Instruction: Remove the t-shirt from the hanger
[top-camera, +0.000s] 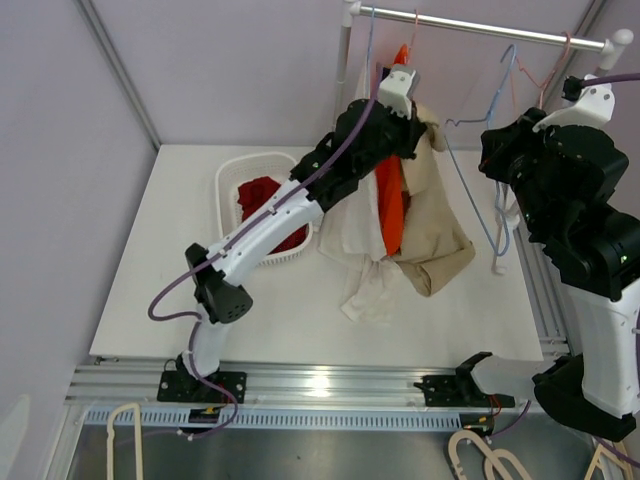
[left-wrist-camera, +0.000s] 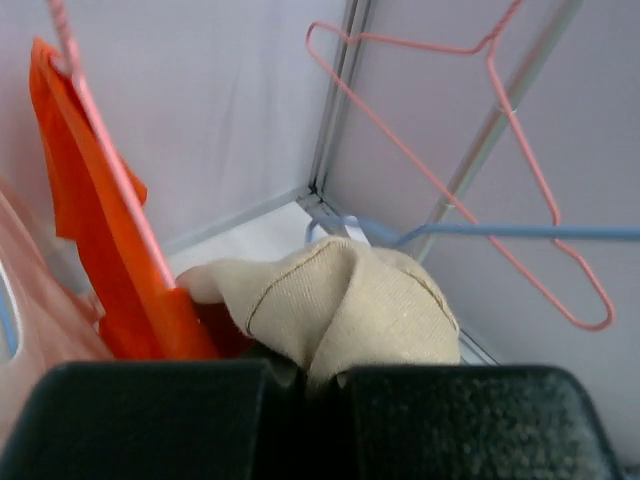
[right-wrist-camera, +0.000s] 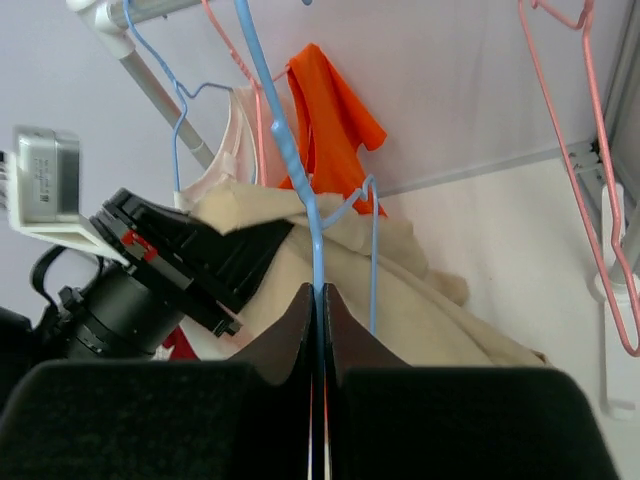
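Observation:
The blue hanger (top-camera: 470, 195) goes outward next in my right gripper. My right gripper will then release it, and it will drop onto the white table below the bar (top-camera: 522, 32).
A beige t-shirt (top-camera: 437, 232) hangs bunched below the rail, beside an orange garment (top-camera: 392, 212). My left gripper (left-wrist-camera: 310, 372) is shut on a fold of the beige t-shirt (left-wrist-camera: 350, 298) near its top; from above the gripper (top-camera: 424, 124) is high up by the rail. My right gripper (right-wrist-camera: 320, 294) is shut on the wire of a light blue hanger (right-wrist-camera: 290, 150), whose hook is off the rail. The t-shirt (right-wrist-camera: 410, 305) lies just beyond that wire. The same hanger (top-camera: 470, 195) slants down between the two arms.
A white basket (top-camera: 238, 172) holding red cloth (top-camera: 265, 200) sits at the back left of the table. A cream garment (top-camera: 362, 245) droops onto the table. An empty pink hanger (right-wrist-camera: 600, 200) hangs on the metal rail (top-camera: 490, 28) at right. The rack's post (top-camera: 343, 60) stands behind.

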